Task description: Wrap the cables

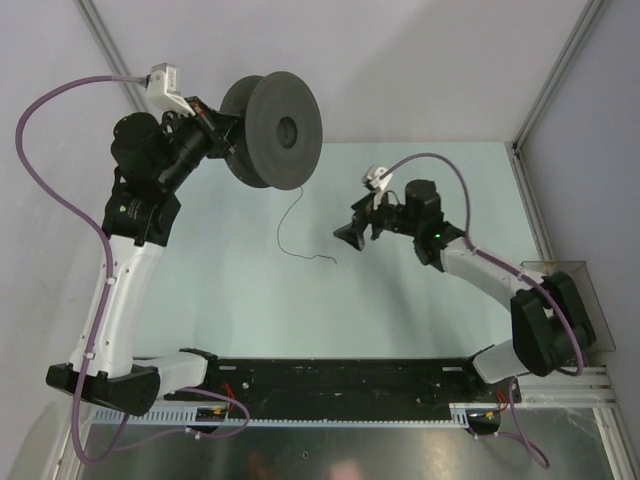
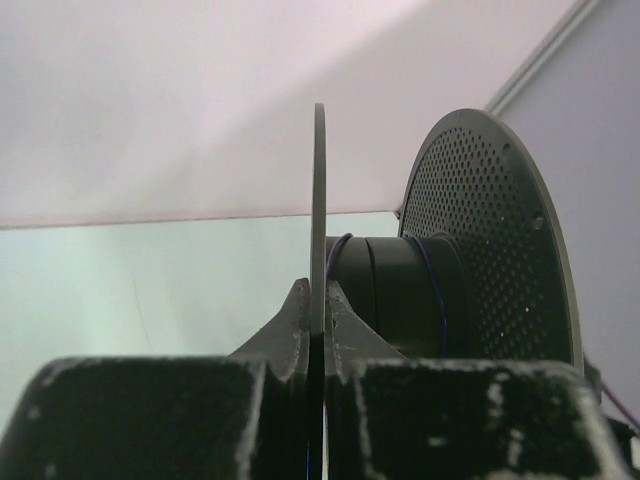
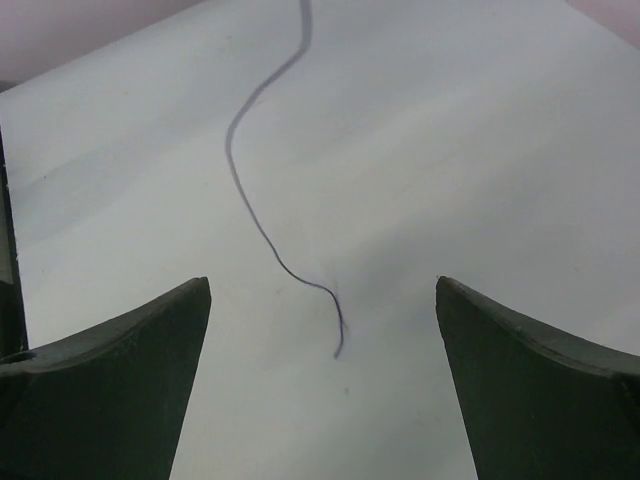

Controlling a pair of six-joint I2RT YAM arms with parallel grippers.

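I should next bring my right gripper's open fingers down past the cable's loose end onto the cable's bend (image 1: pixel 280 243) (image 3: pixel 229 146), below and left in the top view.
A thin dark cable (image 1: pixel 283 228) hangs from a round dark grey spool (image 1: pixel 272 130) and curls onto the pale green table, its free end near the middle of the table. My left gripper (image 1: pixel 222 128) is shut on one flange of the spool (image 2: pixel 319 210) and holds it raised above the back left of the table. A few turns of cable (image 2: pixel 437 290) sit on the spool's core. My right gripper (image 1: pixel 352 232) is open and empty, just right of the cable's free end. In the right wrist view the cable end (image 3: pixel 338 345) lies between my spread fingers (image 3: pixel 120 370).
A clear plastic bin (image 1: pixel 575 300) stands at the right edge by the right arm's base. A black rail (image 1: pixel 330 380) runs along the near edge. Metal frame posts (image 1: pixel 555 75) and pale walls bound the back and sides.
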